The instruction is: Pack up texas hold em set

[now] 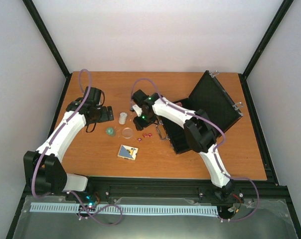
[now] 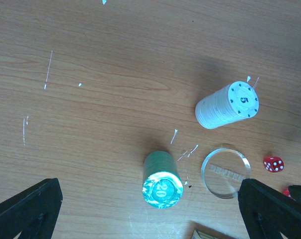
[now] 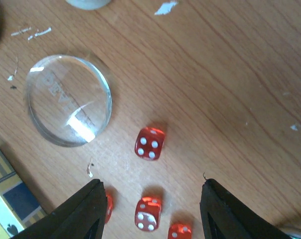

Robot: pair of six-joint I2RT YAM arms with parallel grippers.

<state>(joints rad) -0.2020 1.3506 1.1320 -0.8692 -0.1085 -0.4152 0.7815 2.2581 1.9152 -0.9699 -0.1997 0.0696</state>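
Observation:
My right gripper needs to lower its open fingers astride the lone red die [image 3: 150, 143] beside the clear disc and then close, since bare table surrounds that die.
The black case [image 1: 210, 107] lies open at the right, lid up. My left gripper [image 2: 150, 201] is open above the table; the teal chip stack [image 2: 162, 180] stands on the table well below its fingers, untouched. A white chip stack [image 2: 226, 105] and a clear disc [image 2: 225, 171] lie beyond. My right gripper [image 3: 150, 191] is half open over several red dice [image 3: 150, 143], with no die [image 3: 148, 214] in its grip yet. The clear disc also shows in the right wrist view [image 3: 68, 99]. The card deck [image 1: 128, 152] lies nearer the front. Blue and red chips and orange discs are not in view.
In the top view the left gripper [image 1: 106, 114] is left of the white stack [image 1: 122, 118], and the right gripper [image 1: 140, 122] is beside the case's back left corner. The case's metal handle [image 1: 162, 133] lies by the dice [image 1: 146, 135]. A deck corner [image 3: 11, 199] lies at the right wrist view's lower left.

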